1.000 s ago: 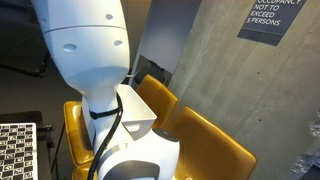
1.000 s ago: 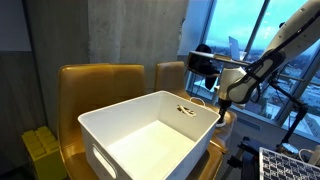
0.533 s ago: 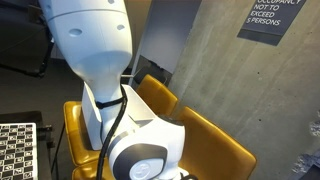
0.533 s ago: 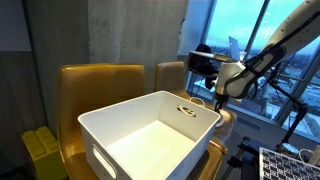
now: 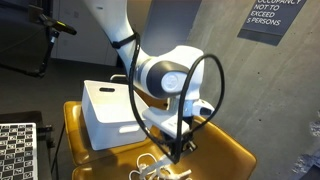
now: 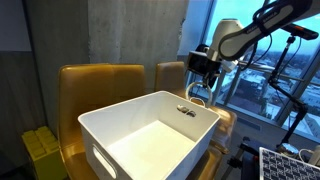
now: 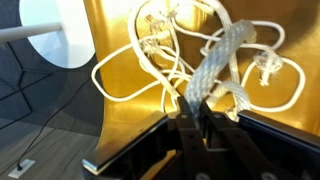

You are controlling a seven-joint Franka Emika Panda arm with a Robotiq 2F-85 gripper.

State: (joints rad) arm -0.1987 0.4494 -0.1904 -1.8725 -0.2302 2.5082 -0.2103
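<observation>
My gripper lifts from the tangle next, carries the white rope over the white bin's open inside and releases it, since the bin's sides rise above the chair's seat.
My gripper (image 7: 194, 103) is shut on a white braided rope (image 7: 222, 55), which runs up and away from the jaws across a tangle of thin white cables (image 7: 150, 50). The tangle lies on the seat of a yellow chair (image 7: 130, 105). In an exterior view the gripper (image 5: 178, 150) points down at the ropes (image 5: 150, 170) on the chair seat, beside a white plastic bin (image 5: 108, 112). From the opposite side, an exterior view shows the gripper (image 6: 196, 86) behind the bin's far rim (image 6: 185, 108), with a loop of rope (image 6: 197, 98) hanging under it.
The white bin fills much of the yellow chairs' seats (image 6: 100, 80). A checkerboard panel (image 5: 15, 150) stands at the near left. Low beside the chairs is a small yellow container (image 6: 40, 145). A concrete wall (image 5: 230, 70) stands behind. A round white base (image 7: 55, 35) rests on the dark floor.
The arm has swung away from the camera and out over the chair seat. The jaws have closed on the braided rope, and the gripper now sits higher behind the bin.
</observation>
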